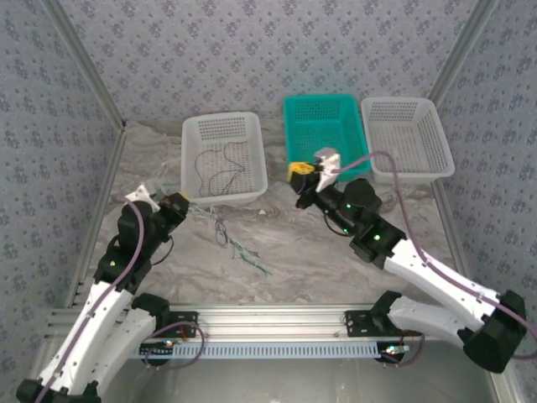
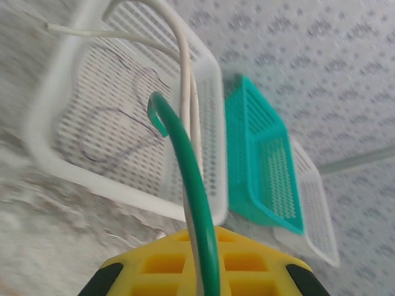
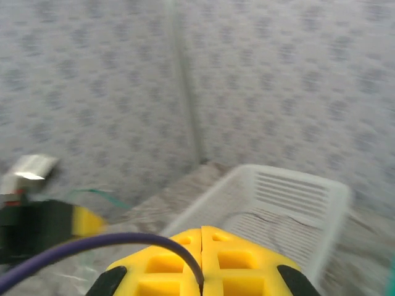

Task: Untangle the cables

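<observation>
My left gripper pulls back from the white basket's corner next, over the bare marble nearer my base. It then releases both cables, because their loose part still lies tangled.
My left gripper (image 2: pixel 203 237) is shut on two cables, a dark green cable (image 2: pixel 191 172) and a pale whitish cable (image 2: pixel 183 55), which curve up out of its yellow jaws. In the top view the left gripper (image 1: pixel 186 201) hangs by the front left corner of the left white basket (image 1: pixel 252 138). From there a loose strand of thin cables (image 1: pixel 235 243) trails across the table. A thin dark cable (image 1: pixel 214 172) lies inside that basket. My right gripper (image 3: pixel 202 237) is shut on a dark purple cable (image 3: pixel 92 243), and it hovers in front of the teal basket (image 1: pixel 348 109).
Three baskets stand in a row at the back: left white, teal, and a right white basket (image 1: pixel 436 138). Patterned walls close in the marble table (image 1: pixel 319 252) on three sides. An aluminium rail (image 1: pixel 277 315) runs along the near edge between the arm bases.
</observation>
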